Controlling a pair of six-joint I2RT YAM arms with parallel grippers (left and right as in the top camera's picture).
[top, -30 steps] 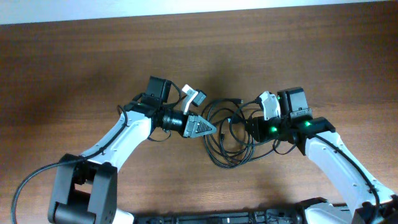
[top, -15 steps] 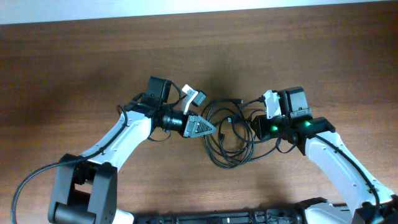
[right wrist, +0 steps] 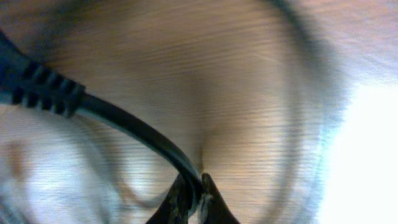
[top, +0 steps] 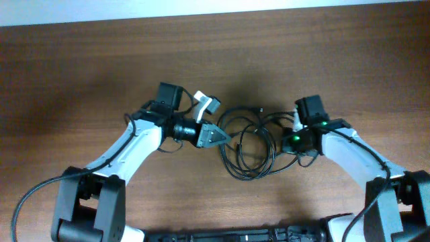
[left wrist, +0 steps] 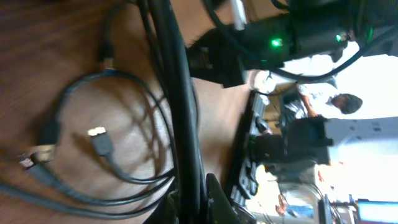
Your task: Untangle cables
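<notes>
My left gripper rises next, draws the piece of cable slightly to the left in the overhead view and releases it high above the coil, since the coil's rings overlap.
The cables (top: 250, 142) are thin black cords looped together in loose rings on the brown table, between my two arms. My left gripper (top: 228, 138) is shut on a strand at the coil's left edge. In the left wrist view that cable (left wrist: 177, 93) runs up between the fingers (left wrist: 194, 202), and small plug ends (left wrist: 102, 144) lie on the wood. My right gripper (top: 281, 138) is shut on a strand at the coil's right side. The right wrist view shows the cable (right wrist: 134, 127) pinched between the fingertips, with a ribbed plug boot (right wrist: 40, 90) at the upper left.
The brown wooden table (top: 80, 74) stretches around the coil on all sides. A white wall edge runs along the far side (top: 215, 7). Thicker arm wiring loops by the left arm base (top: 40, 188).
My right arm has swung: its wrist has turned and moved slightly right and down, and the coil's right loops have shifted with it. My left gripper has hardly moved.
</notes>
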